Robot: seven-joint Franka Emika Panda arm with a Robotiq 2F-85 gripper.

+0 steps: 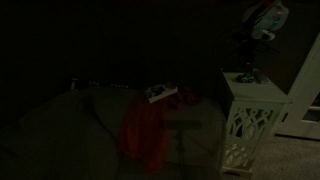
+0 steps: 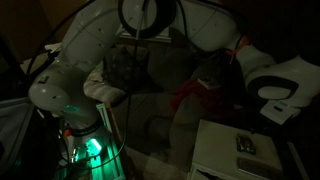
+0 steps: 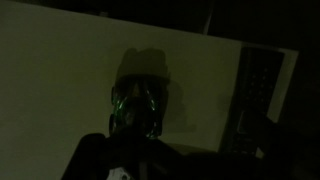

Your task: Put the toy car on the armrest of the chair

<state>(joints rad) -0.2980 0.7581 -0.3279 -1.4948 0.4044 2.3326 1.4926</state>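
Observation:
I should next lower my gripper over the small dark object (image 2: 246, 145) (image 3: 138, 104), as it stands below the gripper on the white side table with bare table on both sides.
The scene is very dark. In the wrist view a small dark thing with green glints (image 3: 137, 103), possibly the toy car, stands on a pale top (image 3: 60, 80) and casts a shadow behind it. My gripper (image 3: 150, 160) is only a black shape at the bottom edge of that view, and its jaws cannot be made out. In both exterior views my wrist (image 2: 276, 85) (image 1: 264, 20) hangs over a white side table (image 1: 252, 125) (image 2: 215, 150). The chair (image 1: 80, 125), with a red cloth (image 1: 145, 135) on it, lies beside that table.
A dark remote-like bar (image 3: 258, 90) (image 2: 247, 145) lies on the white top. A small dark upright thing (image 1: 248, 72) stands on the side table. A pale flat item (image 1: 160, 93) rests on the chair's back edge. My arm's base glows green (image 2: 88, 148).

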